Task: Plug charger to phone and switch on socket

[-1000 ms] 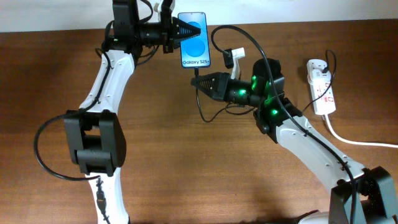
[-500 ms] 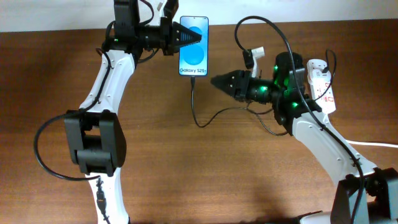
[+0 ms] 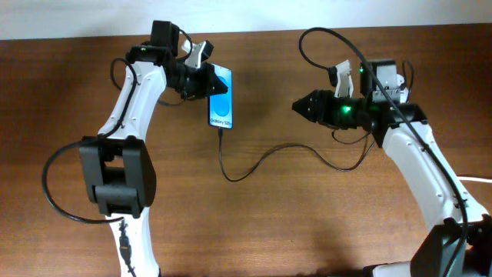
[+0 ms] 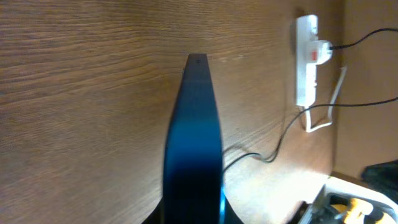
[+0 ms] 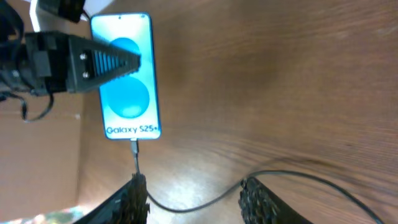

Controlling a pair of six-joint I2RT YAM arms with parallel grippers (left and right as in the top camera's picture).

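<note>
The phone (image 3: 221, 100) should go down onto the bare tabletop below next, and my left gripper should release it there, since the plug tip is already in the phone's bottom end.
The phone (image 3: 221, 100) has a bright blue screen and is held just above the table at the back left. My left gripper (image 3: 207, 81) is shut on its upper part. In the left wrist view the phone (image 4: 194, 137) shows edge-on. The charger, a thin black cable (image 3: 261, 158), has its plug tip (image 5: 134, 147) in the phone's bottom end and loops across the table toward the right. My right gripper (image 5: 196, 199) is open and empty, well to the right of the phone (image 5: 126, 74). The white socket (image 4: 306, 59) shows in the left wrist view; overhead my right arm covers it.
The thick white cord (image 3: 480, 178) runs off the right edge. My right arm (image 3: 415, 154) crosses the right side of the table and my left arm (image 3: 127, 115) the left side. The pale wall edge runs along the back.
My right gripper has let go of the plug and drawn back to the right. The plug stays in the phone. My left gripper has carried the phone forward and left.
</note>
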